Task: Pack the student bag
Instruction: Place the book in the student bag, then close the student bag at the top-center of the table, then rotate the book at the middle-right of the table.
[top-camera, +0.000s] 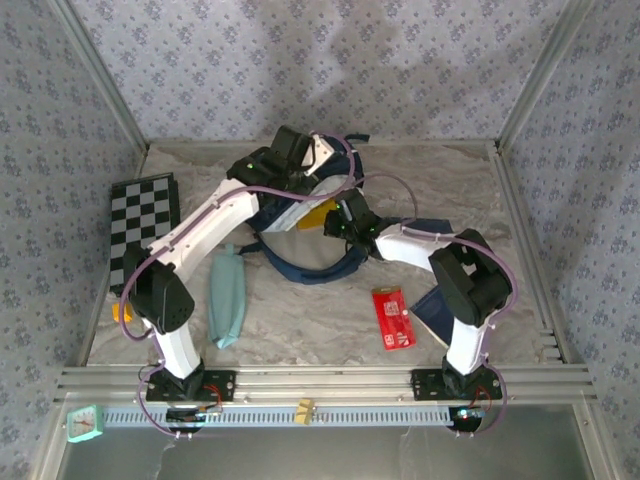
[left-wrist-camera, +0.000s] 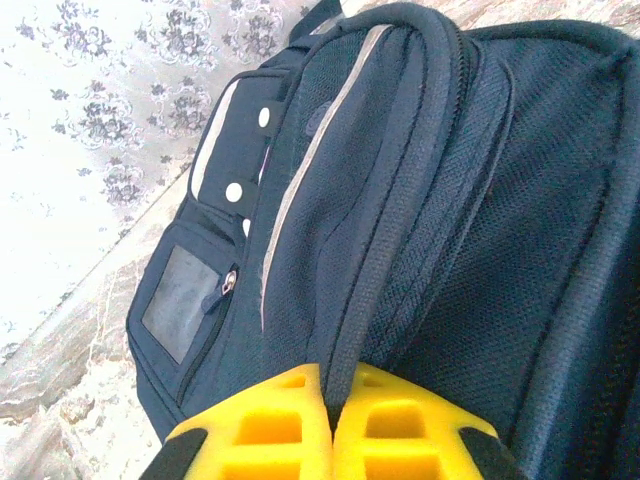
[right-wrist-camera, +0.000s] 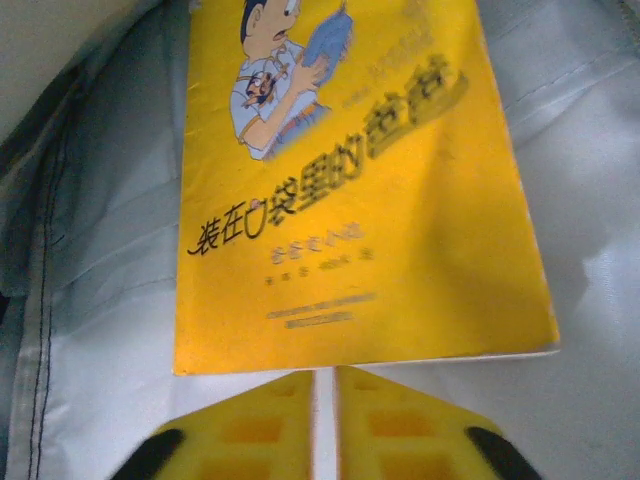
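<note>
The yellow picture book is already inside, so next my left gripper will move back toward the bag's opening (top-camera: 300, 228) with the bag's ribbed navy edge and let go of it there.
The student bag (left-wrist-camera: 470, 200) is a navy backpack lying at the back middle of the table (top-camera: 272, 218), under both arms. My left gripper (left-wrist-camera: 333, 388) is shut on a ribbed navy edge band of the bag, which runs up from between its yellow fingers. A yellow picture book (right-wrist-camera: 360, 200) lies on the bag's pale grey lining (right-wrist-camera: 90, 380); it shows as a yellow patch (top-camera: 318, 213) at the bag's mouth. My right gripper (right-wrist-camera: 324, 378) sits just below the book's lower edge, its fingers a narrow slit apart with only lining showing between them.
A teal pencil pouch (top-camera: 228, 297) lies front left. A red packet (top-camera: 393, 318) and a flat navy book (top-camera: 435, 312) lie front right beside the right arm. A chessboard (top-camera: 143, 222) rests at the left wall. Metal rails frame the table (top-camera: 300, 330).
</note>
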